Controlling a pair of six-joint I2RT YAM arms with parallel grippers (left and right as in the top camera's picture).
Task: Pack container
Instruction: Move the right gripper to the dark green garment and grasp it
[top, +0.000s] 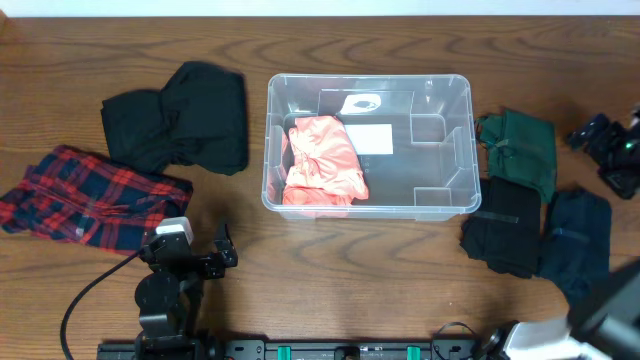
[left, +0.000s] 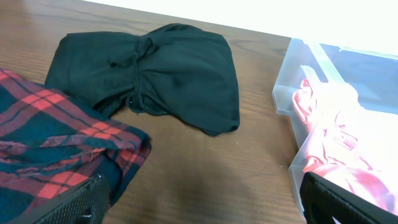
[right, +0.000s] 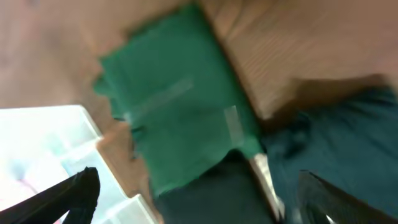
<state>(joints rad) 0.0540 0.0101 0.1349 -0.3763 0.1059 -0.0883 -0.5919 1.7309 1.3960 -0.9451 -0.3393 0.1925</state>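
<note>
My right gripper lowers and shifts toward the container (top: 370, 211) next, onto the green garment's edge facing away from it. Bare wood there leaves the fingers room.
The clear plastic container (top: 370, 211) stands at the table's middle with a coral pink garment (top: 322, 160) in its left half and a white label on its bottom. In the left wrist view the container's corner (left: 287, 93) and the pink garment (left: 336, 137) show at the right. My left gripper (top: 190, 250) is open and empty near the front left, over bare wood (left: 199, 199). My right gripper (top: 605, 150) is open and empty at the far right, just right of the green garment (right: 180, 112). The right wrist view is blurred (right: 199, 193).
A black garment (top: 185, 120) and a red plaid garment (top: 90, 195) lie left of the container. Right of it lie a green garment (top: 520, 148), a black one (top: 505, 228) and a dark teal one (top: 578, 240).
</note>
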